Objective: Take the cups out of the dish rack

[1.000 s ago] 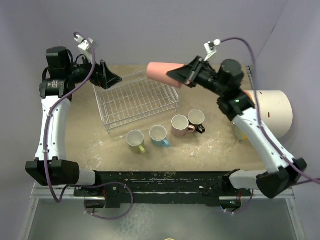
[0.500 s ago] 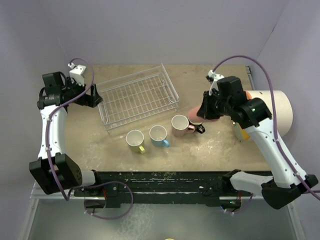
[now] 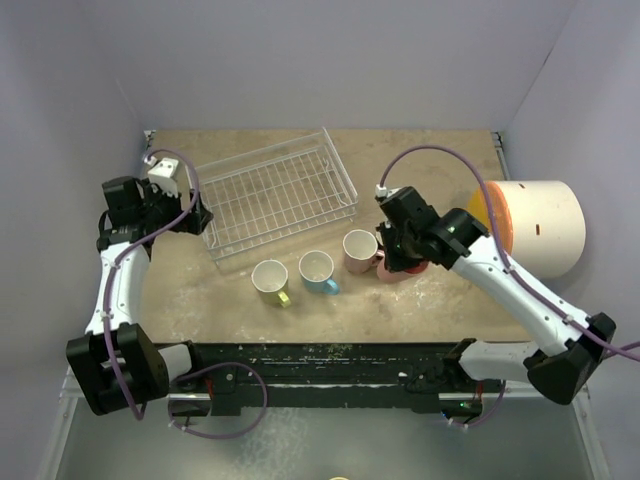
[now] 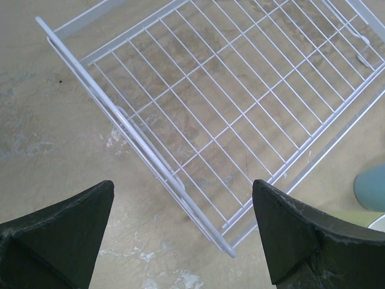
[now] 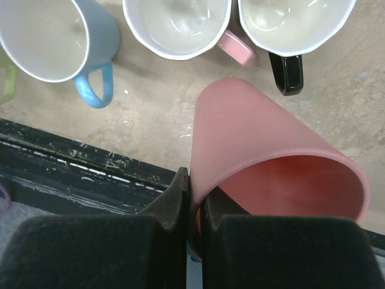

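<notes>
My right gripper lowers to the left in the top view next, since the bare tabletop between pink cup [image 3: 359, 247] and rail lies below it on that side.
The white wire dish rack [image 3: 275, 205] [image 4: 240, 108] holds nothing. In front of it stand a yellow-green cup [image 3: 270, 277], a light blue cup [image 3: 317, 268] [image 5: 48, 36] and a light pink cup [image 3: 359, 247] [image 5: 177, 27]. A black cup [image 5: 295, 24] stands beside the pink one. My right gripper [image 3: 400, 250] [image 5: 195, 180] is shut on the wall of the coral-red cup [image 5: 264, 156] [image 3: 412, 268], which is tilted low over the table just in front of the pink and black cups. My left gripper [image 3: 195, 215] [image 4: 180, 235] is open over the rack's left end.
A big cream cylinder [image 3: 540, 225] with an orange-yellow face lies at the right, behind the right arm. The black base rail [image 5: 78, 174] runs along the near table edge, close to the held cup.
The right arm carried the coral-red cup from above the rack's far corner down to the row of cups. The left arm drew back toward the near left of the rack, still open.
</notes>
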You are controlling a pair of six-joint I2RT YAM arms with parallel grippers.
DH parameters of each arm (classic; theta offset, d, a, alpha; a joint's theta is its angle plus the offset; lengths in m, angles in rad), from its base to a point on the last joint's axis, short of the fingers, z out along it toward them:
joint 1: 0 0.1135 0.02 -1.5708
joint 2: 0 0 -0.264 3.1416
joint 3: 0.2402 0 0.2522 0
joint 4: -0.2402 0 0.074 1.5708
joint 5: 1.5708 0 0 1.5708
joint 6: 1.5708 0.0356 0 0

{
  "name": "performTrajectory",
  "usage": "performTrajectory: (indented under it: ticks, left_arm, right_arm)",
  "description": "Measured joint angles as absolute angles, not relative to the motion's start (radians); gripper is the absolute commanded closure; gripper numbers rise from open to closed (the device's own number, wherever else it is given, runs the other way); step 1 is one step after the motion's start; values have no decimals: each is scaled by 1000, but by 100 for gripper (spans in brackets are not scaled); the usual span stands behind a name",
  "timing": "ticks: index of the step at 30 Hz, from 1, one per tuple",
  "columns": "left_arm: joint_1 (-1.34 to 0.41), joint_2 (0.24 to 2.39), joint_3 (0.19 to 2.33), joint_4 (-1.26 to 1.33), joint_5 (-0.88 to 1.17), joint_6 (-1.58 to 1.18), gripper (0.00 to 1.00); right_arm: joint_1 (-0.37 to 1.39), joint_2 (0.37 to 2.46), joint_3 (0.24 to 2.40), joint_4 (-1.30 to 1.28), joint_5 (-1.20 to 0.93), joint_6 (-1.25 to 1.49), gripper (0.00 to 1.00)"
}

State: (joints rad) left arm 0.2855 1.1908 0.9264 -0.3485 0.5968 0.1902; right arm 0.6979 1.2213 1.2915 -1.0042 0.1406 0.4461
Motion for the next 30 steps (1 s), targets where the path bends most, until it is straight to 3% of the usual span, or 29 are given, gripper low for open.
performTrajectory:
  ticks: [11, 24, 25, 28, 30]
  left_arm:
    - [286, 1197, 872, -245, 604, 142, 1]
    - [286, 1156, 765, -130, 617, 122, 1]
    - [286, 1156, 760, -120, 616, 117, 1]
    - [286, 1155, 731, -90, 617, 115, 1]
    - [286, 1155, 707, -74, 617, 115, 1]
  right_arm:
    - [865, 1434, 1223, -940, 199, 482, 100]
    - [914, 1501, 1155, -889, 201, 491, 99]
    - [915, 1503, 1151, -885, 202, 492, 89]
    - [915, 1503, 1148, -878, 211, 498, 78]
    - [915, 1503, 1148, -876, 220, 504, 65]
